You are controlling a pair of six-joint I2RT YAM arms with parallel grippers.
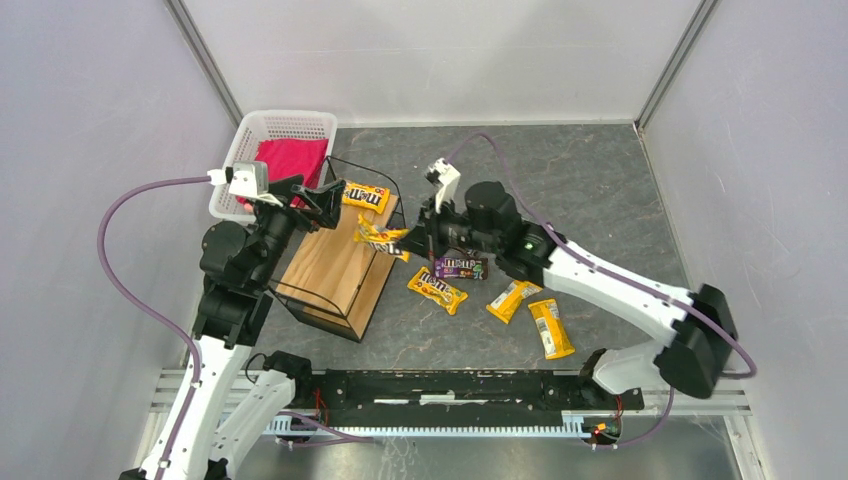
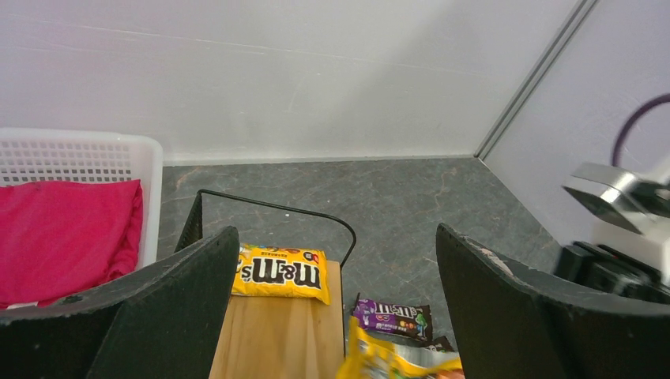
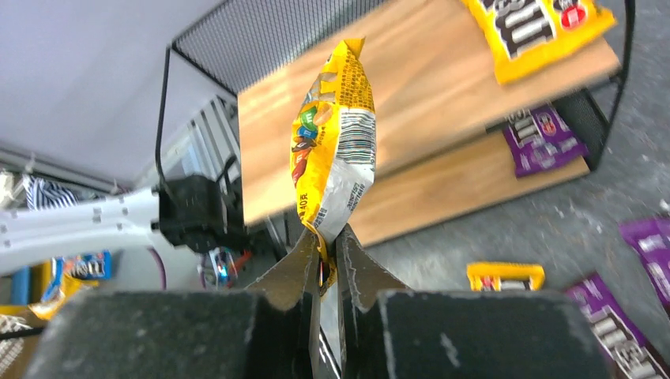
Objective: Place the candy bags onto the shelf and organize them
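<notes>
I should move my right gripper to the left in the top view and down next, then release, because bare wood (image 1: 348, 222) (image 3: 452, 65) beside the lying yellow bag is still to the left of my right gripper.
The black wire shelf (image 1: 335, 262) with wooden planks stands left of centre. One yellow candy bag (image 1: 365, 197) lies at the far end of its top plank, also in the left wrist view (image 2: 280, 274). My right gripper (image 1: 420, 240) is shut on another yellow candy bag (image 1: 383, 238) and holds it upright over the shelf's right edge (image 3: 336, 150). A purple bag (image 3: 545, 138) lies on the lower plank. My left gripper (image 1: 325, 200) is open and empty above the shelf's far end (image 2: 336, 316). On the table lie two purple bags (image 1: 461, 266) and three yellow bags (image 1: 437, 291), (image 1: 513, 300), (image 1: 551, 328).
A white perforated basket (image 1: 235, 150) with a pink cloth (image 1: 290, 160) stands at the back left, touching the shelf's far corner. Grey walls close in the table on three sides. The loose bags lie right of the shelf, under the right arm.
</notes>
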